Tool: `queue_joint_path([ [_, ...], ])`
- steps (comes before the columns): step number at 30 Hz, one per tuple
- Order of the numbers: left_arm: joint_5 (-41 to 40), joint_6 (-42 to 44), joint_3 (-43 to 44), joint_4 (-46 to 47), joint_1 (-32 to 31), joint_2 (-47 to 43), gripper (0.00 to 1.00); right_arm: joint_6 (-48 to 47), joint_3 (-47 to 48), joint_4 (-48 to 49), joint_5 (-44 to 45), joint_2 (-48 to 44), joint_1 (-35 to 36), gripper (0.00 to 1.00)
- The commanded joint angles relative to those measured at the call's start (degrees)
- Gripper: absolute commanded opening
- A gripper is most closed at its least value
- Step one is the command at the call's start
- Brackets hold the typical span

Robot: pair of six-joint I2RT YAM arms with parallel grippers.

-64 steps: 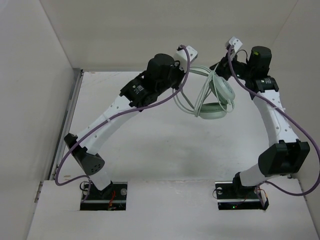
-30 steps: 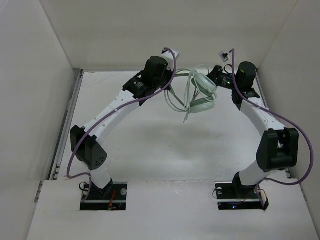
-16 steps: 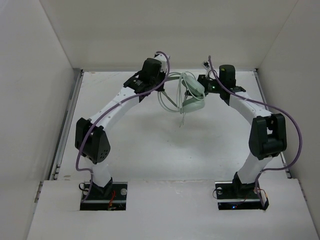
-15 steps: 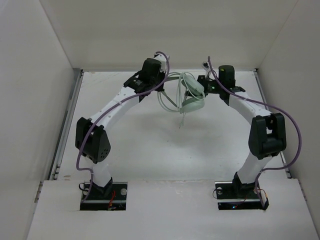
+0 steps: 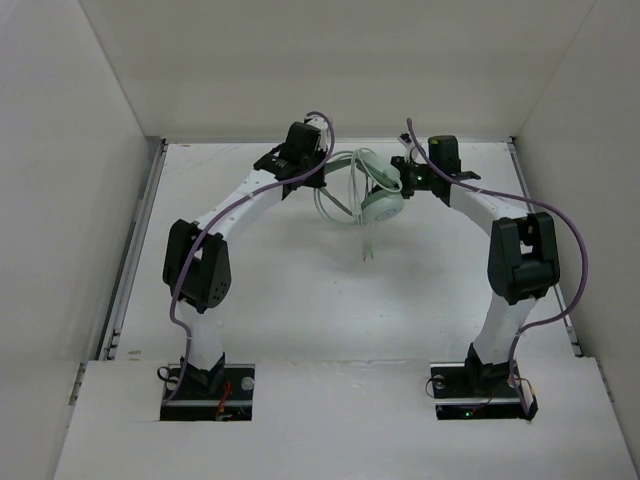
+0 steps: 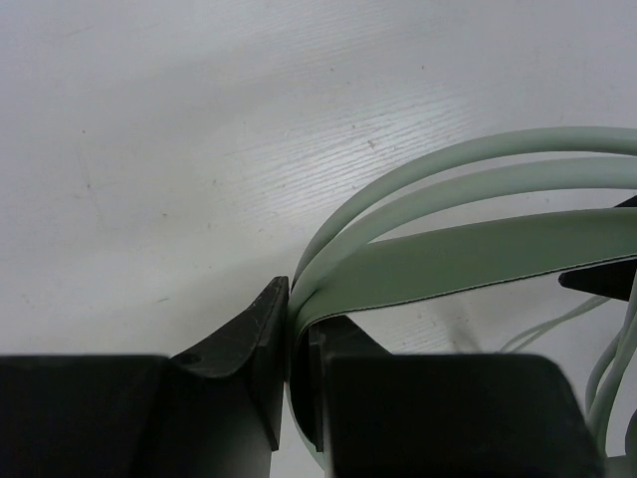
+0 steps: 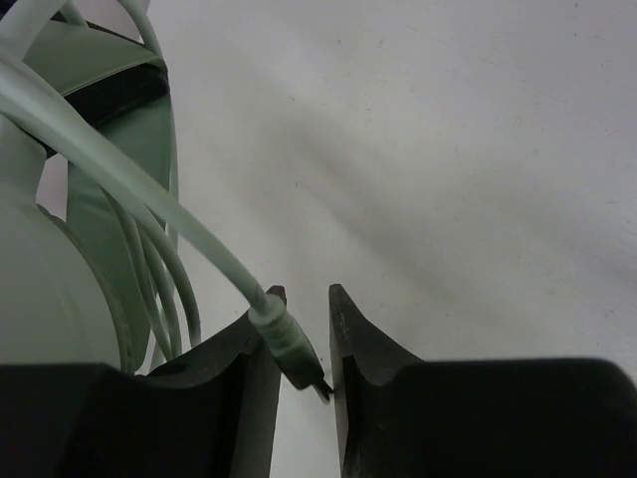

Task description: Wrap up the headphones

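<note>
My left gripper will next lower the pinched headband until it rests on the tabletop under the hanging headphones [image 6: 398, 327], which lies below the gripper. Then it will let go of the headband.
The pale mint headphones [image 5: 383, 204] hang above the table's rear middle, between my two grippers. My left gripper [image 5: 327, 173] is shut on the flat headband [image 6: 468, 261] where it curves into the jaws, as the left wrist view [image 6: 297, 304] shows. My right gripper [image 5: 397, 179] is letting go of the cable's plug [image 7: 291, 349], which lies slantwise between the nearly closed fingers in the right wrist view [image 7: 304, 295]. Cable loops [image 5: 332, 203] hang to the left of the cup. A loose forked cable end [image 5: 366, 250] dangles towards the table. A cup [image 7: 40, 279] fills the left of the right wrist view.
White walls enclose the table on the left, back and right. A metal rail [image 5: 134, 250] runs along the left edge. Purple arm cables [image 5: 560, 300] loop beside both arms. Both arm bases sit at the near edge.
Both grippers have carried the headphones left, from the rear right to the rear middle. The right arm has swung inward and the left arm has folded back. The cable end now dangles lower.
</note>
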Motion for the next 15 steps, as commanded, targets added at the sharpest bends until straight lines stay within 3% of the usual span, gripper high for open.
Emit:
queue_joint_path([
  [1,-0.3,-3.7,0.0,4.6,0.4,0.5,0.02,-0.4,4.3,0.1,-2.3,0.9,2.0,0.31],
  [15,-0.7,-4.5,-1.3,5.6,1.8,0.2,0.01,3.0,5.4,1.0,-5.5,3.5,2.4,0.4],
])
